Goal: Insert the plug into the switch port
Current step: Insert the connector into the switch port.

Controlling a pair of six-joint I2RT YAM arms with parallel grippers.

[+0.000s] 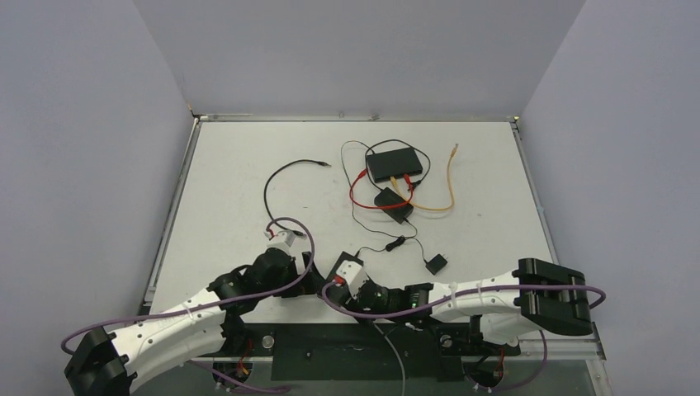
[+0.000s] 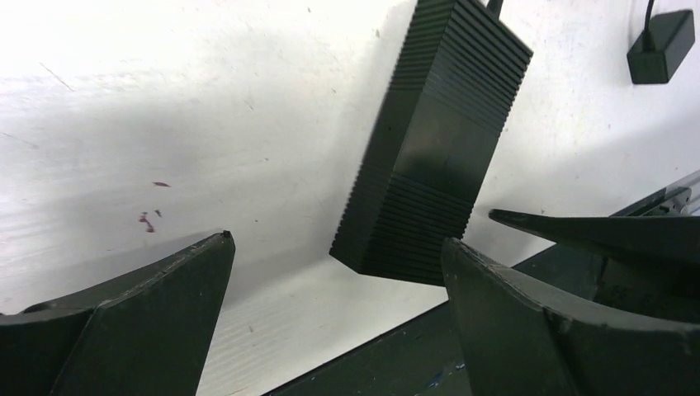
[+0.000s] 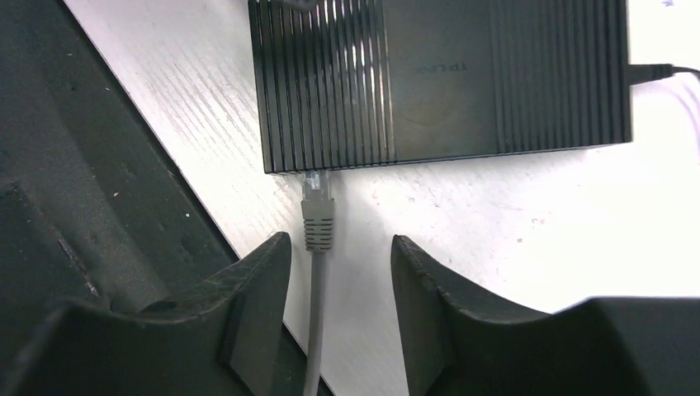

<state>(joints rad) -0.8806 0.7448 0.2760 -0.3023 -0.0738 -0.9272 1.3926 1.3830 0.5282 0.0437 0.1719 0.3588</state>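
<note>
The grey plug is already in the switch, so my left gripper should move outward from it and close on the black cable's near plug (image 1: 299,234).
The switch (image 3: 437,78) is a black ribbed box lying near the table's front edge. A grey plug (image 3: 318,216) sits in a port on the switch's near side, and its grey cable (image 3: 314,330) runs back between my right fingers. My right gripper (image 3: 340,245) stands open around that cable without touching it. In the left wrist view the switch (image 2: 433,140) lies slanted just beyond my left gripper (image 2: 338,243), which is wide open and holds nothing. In the top view both arms meet low in the middle and cover the switch.
Farther back lie a flat black box (image 1: 394,163) with red and orange cables and a smaller black box (image 1: 393,205). A small black adapter (image 1: 436,264) and a black cable loop (image 1: 276,177) rest on the white table. The dark front rail (image 3: 99,206) runs close by.
</note>
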